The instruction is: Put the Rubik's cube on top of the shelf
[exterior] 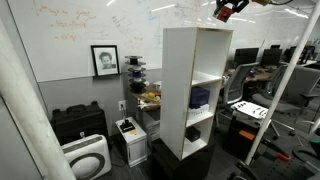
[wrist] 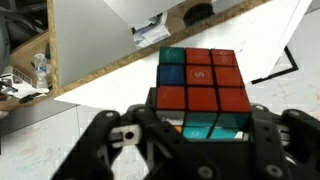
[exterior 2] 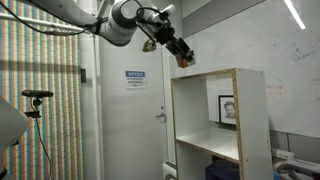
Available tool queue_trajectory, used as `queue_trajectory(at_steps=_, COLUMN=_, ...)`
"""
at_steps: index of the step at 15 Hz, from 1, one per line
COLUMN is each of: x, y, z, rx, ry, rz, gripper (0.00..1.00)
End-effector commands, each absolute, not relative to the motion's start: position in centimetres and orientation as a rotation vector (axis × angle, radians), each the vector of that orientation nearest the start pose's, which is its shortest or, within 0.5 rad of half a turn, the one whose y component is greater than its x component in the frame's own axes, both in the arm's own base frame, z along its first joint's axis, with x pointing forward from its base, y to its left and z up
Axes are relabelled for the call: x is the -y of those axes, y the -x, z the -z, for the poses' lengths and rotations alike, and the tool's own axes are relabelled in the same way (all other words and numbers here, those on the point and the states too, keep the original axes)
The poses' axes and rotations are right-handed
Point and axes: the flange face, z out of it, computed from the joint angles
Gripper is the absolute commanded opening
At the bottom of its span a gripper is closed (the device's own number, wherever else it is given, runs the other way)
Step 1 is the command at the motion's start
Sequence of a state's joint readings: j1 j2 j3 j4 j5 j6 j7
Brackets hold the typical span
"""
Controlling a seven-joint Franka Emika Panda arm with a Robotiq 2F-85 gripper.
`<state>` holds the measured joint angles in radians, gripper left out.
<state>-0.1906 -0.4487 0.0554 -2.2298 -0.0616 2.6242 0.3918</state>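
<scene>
The gripper moves the Rubik's cube (wrist: 203, 82) outward from the shelf's upper edge over the shelf's white top next, then lowers it onto the top.
My gripper (wrist: 200, 135) is shut on the Rubik's cube (wrist: 203, 82), whose red face with a few blue and teal squares fills the middle of the wrist view. In both exterior views the gripper (exterior: 228, 10) (exterior 2: 180, 52) hangs a little above the top of the tall white shelf (exterior: 192, 85) (exterior 2: 222, 120), near its upper edge. The cube shows as a small reddish spot at the fingertips (exterior 2: 185, 62). The shelf's top edge runs across the wrist view (wrist: 120, 65).
A dark blue object (exterior: 200, 97) sits in a middle shelf compartment. A black hard case (exterior: 78, 122) and a white air purifier (exterior: 88, 158) stand by the wall. Desks and chairs (exterior: 250, 100) crowd the far side. A door (exterior 2: 130, 110) stands behind the shelf.
</scene>
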Motion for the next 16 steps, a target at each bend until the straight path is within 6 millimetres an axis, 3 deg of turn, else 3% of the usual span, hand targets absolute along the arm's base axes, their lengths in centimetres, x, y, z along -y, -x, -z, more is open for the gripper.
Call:
queue_trajectory(at_steps=1, x=7.0, y=-53.0, z=-66.4, rx=-0.806, ry=2.72, rz=1.309, gripper=0.39)
queue_trajectory(at_steps=3, x=7.6, y=-55.9, z=-65.4, rx=-0.861, ry=2.75, rz=1.282, gripper=0.39)
queue_trajectory(at_steps=4, x=7.8, y=-57.1, z=-64.9, rx=-0.883, ry=2.779, rz=1.262, gripper=0.55)
queue_trajectory(at_steps=5, x=7.8, y=-58.0, z=-64.6, rx=-0.906, ry=2.804, rz=1.242, gripper=0.89)
queue_trajectory(at_steps=6, x=7.8, y=-58.9, z=-64.1, rx=-0.92, ry=2.826, rz=1.223, gripper=0.9)
queue_trajectory(at_steps=8, x=7.5, y=-59.9, z=-64.3, rx=-0.969, ry=2.848, rz=1.19, gripper=1.0)
queue_trajectory(at_steps=10, x=6.8, y=-60.0, z=-65.4, rx=-0.995, ry=2.84, rz=1.149, gripper=1.0)
queue_trajectory(at_steps=12, x=5.3, y=-58.9, z=-66.8, rx=-0.97, ry=2.833, rz=1.136, gripper=1.0)
queue_trajectory(at_steps=13, x=5.3, y=-57.7, z=-68.2, rx=-0.955, ry=2.821, rz=1.141, gripper=1.0)
queue_trajectory(at_steps=16, x=3.5, y=-54.6, z=-70.0, rx=-0.907, ry=2.771, rz=1.106, gripper=1.0)
